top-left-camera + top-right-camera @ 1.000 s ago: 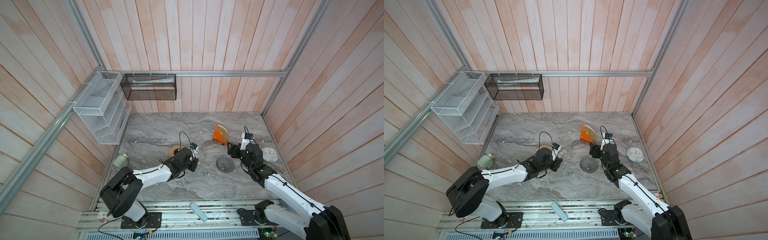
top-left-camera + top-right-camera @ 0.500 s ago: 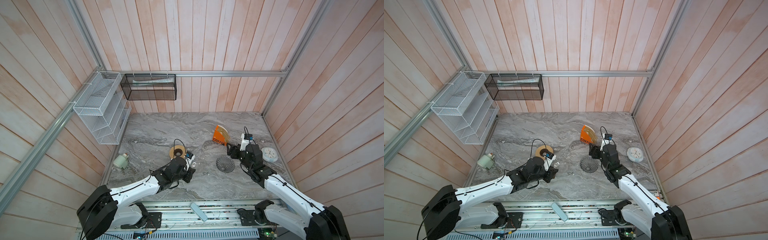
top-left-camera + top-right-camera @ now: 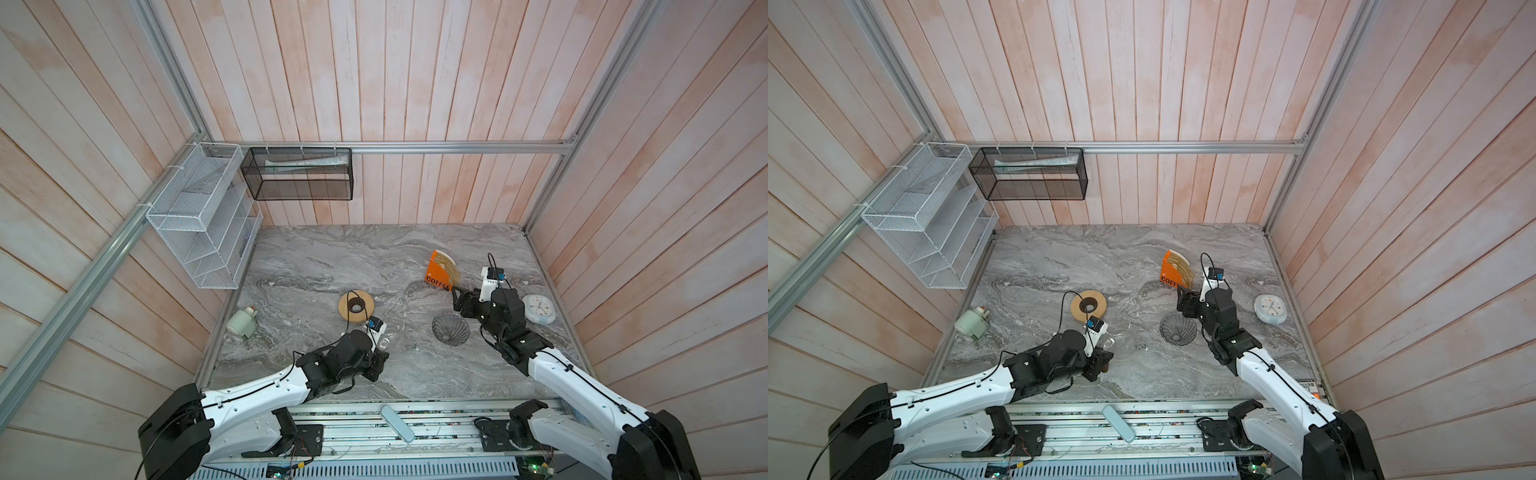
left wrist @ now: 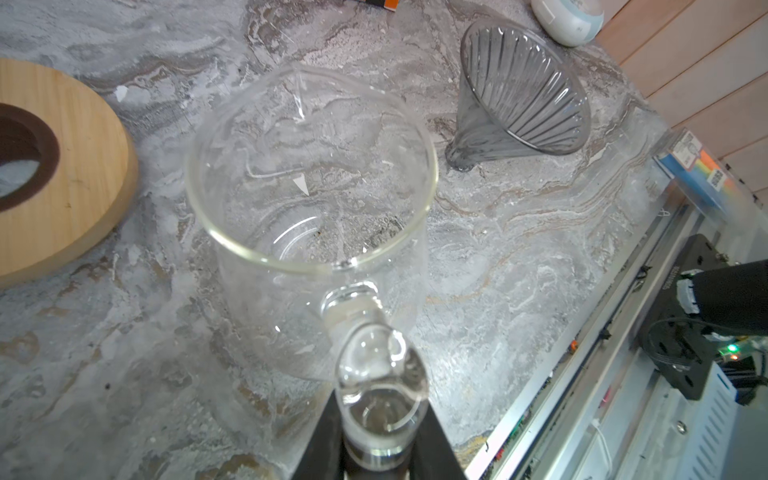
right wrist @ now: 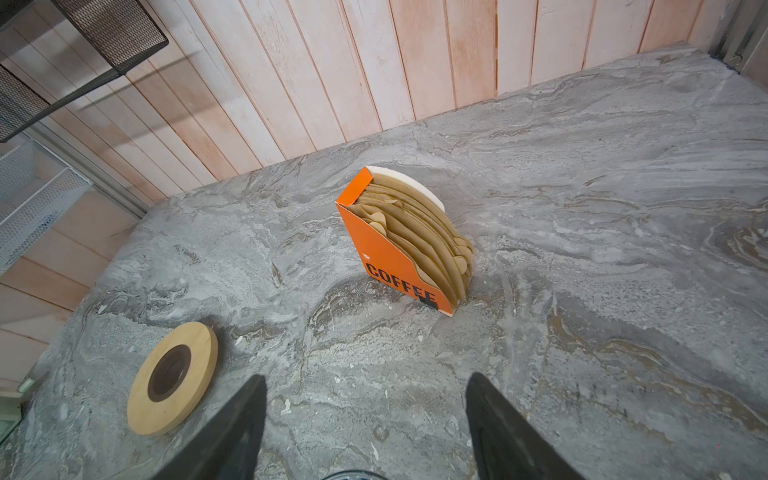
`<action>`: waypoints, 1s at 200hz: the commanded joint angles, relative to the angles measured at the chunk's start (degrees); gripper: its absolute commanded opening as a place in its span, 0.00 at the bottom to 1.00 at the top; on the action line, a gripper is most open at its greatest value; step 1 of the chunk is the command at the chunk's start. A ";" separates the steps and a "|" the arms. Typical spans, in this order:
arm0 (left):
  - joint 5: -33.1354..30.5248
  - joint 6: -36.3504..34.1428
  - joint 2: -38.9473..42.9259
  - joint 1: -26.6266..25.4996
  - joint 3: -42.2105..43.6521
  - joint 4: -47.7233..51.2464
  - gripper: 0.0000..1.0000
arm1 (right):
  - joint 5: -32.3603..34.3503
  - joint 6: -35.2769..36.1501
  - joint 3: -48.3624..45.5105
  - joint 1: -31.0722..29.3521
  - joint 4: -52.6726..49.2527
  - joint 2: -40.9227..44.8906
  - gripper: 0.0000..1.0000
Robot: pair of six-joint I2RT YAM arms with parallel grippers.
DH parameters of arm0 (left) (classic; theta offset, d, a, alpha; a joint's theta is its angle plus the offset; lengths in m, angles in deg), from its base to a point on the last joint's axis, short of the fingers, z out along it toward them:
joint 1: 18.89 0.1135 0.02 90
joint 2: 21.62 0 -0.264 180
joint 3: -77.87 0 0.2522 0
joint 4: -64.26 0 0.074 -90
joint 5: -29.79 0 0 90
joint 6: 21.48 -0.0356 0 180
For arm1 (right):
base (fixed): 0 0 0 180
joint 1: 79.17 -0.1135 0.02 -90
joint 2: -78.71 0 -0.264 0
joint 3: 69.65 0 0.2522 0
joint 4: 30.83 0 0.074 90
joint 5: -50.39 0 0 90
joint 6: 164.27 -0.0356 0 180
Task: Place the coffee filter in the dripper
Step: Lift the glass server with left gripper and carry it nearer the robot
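The glass jug needs to go down onto the bare marble below, clear of ring and dripper (image 3: 451,334), so my left gripper should lower it while easing back slightly, and release the handle.
The smoky ribbed dripper (image 3: 451,334) (image 3: 1177,328) (image 4: 523,91) stands upright on the marble, empty. Tan coffee filters (image 5: 424,241) (image 3: 451,268) stand packed in an orange stand lettered COFFEE (image 5: 374,249) (image 3: 1169,270). My right gripper (image 5: 366,376) (image 3: 459,297) (image 3: 1183,301) is open and empty, between the dripper and the stand, jaws pointing at the stand. My left gripper (image 4: 380,415) (image 3: 374,365) is shut on the handle of a clear glass jug (image 4: 257,253), near the front edge, left of the dripper.
A pale wooden ring (image 3: 356,305) (image 5: 174,378) lies mid-table. A white clock (image 3: 539,308) is at the right edge and a small pale green bottle (image 3: 242,324) at the left edge. A white wire rack (image 3: 203,216) and a black mesh basket (image 3: 297,174) hang on the walls.
My left arm has drawn back toward the front edge with the jug, uncovering the wooden ring. The right arm has not moved.
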 commanded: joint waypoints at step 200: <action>-9.33 7.63 3.57 -3.78 1.88 9.73 0.33 | -1.67 -1.71 -1.15 -0.27 2.78 -2.17 0.76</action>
